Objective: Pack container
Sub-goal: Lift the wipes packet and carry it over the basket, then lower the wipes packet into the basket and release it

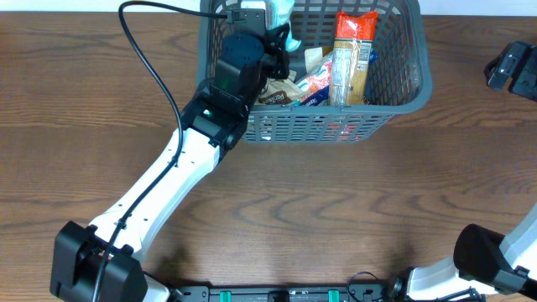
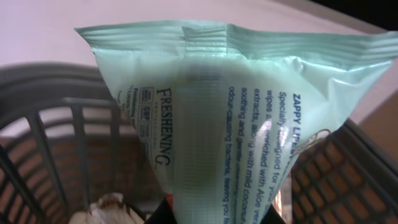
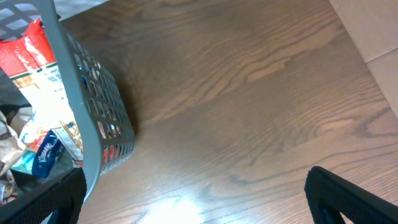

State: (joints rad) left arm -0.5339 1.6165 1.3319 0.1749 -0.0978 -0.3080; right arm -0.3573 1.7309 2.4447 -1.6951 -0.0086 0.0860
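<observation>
I next lower the wipes packet into the container point(image 2: 144, 180) with my left gripper, turning square to the container's back side.
The dark grey lattice container point(image 1: 403, 94) stands at the back middle of the wooden table and holds several snack packets, among them a tall orange-topped pack point(image 1: 352, 52). My left gripper point(image 1: 275, 35) reaches over the container's left part and is shut on a pale green wipes packet point(image 2: 236, 118), which fills the left wrist view and shows at the container's back rim in the overhead view point(image 1: 280, 12). My right gripper point(image 1: 510, 67) is open and empty at the far right, away from the container point(image 3: 93, 106); its fingers flank bare table point(image 3: 196, 199).
A black cable point(image 1: 147, 59) loops over the table left of the container. The right arm's base point(image 1: 487, 260) sits at the front right. Bare wood lies in front of and right of the container.
</observation>
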